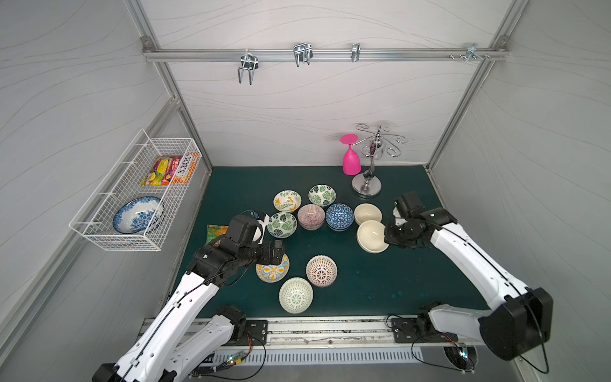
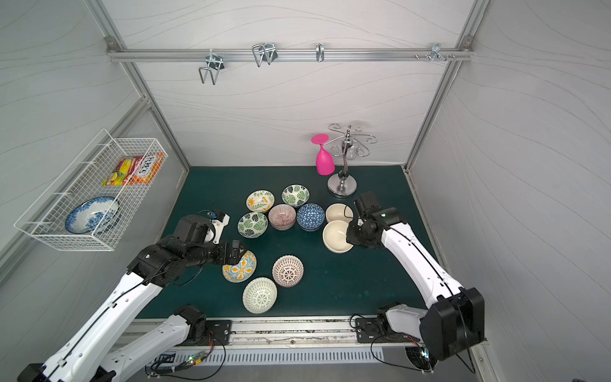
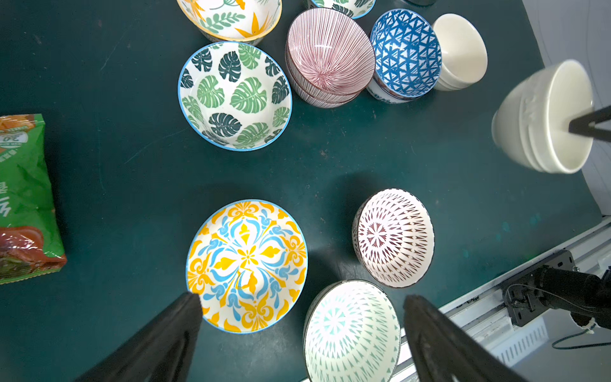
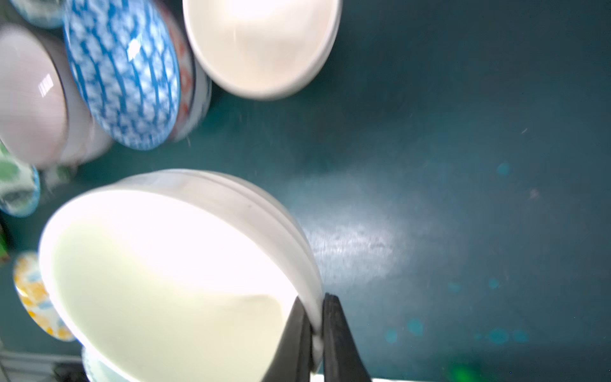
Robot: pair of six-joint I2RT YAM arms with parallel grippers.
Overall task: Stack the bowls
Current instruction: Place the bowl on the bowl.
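Observation:
The plain cream bowl swings outward in my right gripper next, then comes down for release inside the other cream bowl [image 1: 368,212] [image 4: 264,39]. That one sits outward and below the gripper.
My right gripper [image 4: 315,299] is shut on the rim of a plain cream bowl [image 1: 372,236], which looks tilted in the left wrist view. The other cream bowl [image 1: 367,213] sits just behind it. Beside that stand a blue-patterned stack [image 1: 339,216] and a pink-striped stack [image 1: 310,216]. Two green-leaf bowls [image 1: 282,225] [image 1: 322,195] and a yellow-leaf bowl [image 1: 287,200] sit apart. My left gripper [image 3: 302,297] hangs open over the edge of a yellow-and-blue floral bowl [image 3: 246,264]. Next to it are a pink lattice bowl [image 3: 393,236] and a green lattice bowl [image 3: 352,330].
A green snack bag [image 3: 23,198] lies on the mat left of the bowls. A chrome glass rack [image 1: 367,185] with a pink glass [image 1: 351,158] stands at the back right. A wire basket [image 1: 99,231] on the left wall holds a blue-and-white bowl and packets.

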